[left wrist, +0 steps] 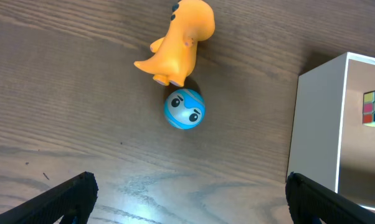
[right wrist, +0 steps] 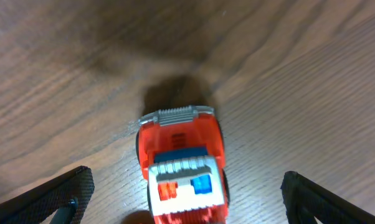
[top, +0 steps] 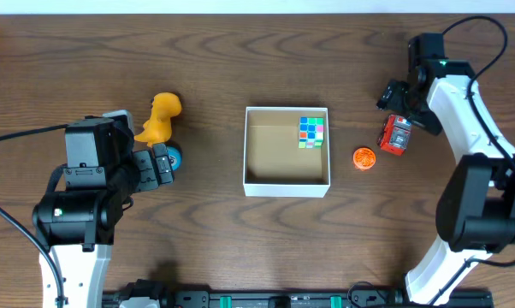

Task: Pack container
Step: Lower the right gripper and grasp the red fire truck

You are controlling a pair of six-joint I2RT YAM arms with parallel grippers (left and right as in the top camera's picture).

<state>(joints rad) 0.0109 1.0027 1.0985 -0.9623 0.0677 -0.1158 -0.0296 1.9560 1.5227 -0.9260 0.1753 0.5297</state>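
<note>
My right gripper goes down around the truck's white top (top: 398, 137) (right wrist: 185, 184) and closes next, since the red toy truck lies below, lined up between the open fingers.
The container (top: 287, 183) is a square white-walled box with a brown inside at the table's middle. A colourful cube (top: 311, 132) lies in its far right corner. In the left wrist view its white wall (left wrist: 315, 130) is at the right. An orange dinosaur toy (top: 161, 117) and a blue ball with a face (top: 174, 157) lie left of it; both show in the left wrist view, dinosaur (left wrist: 178, 40), ball (left wrist: 184, 109). My left gripper (left wrist: 187, 199) is open, above the table short of the ball. My right gripper (right wrist: 187, 202) is open, still above a red toy truck (right wrist: 182, 165), which also shows overhead (top: 395, 134).
An orange disc (top: 364, 157) lies on the table between the container and the truck. The table is dark wood. The arm bases stand at the front left and front right.
</note>
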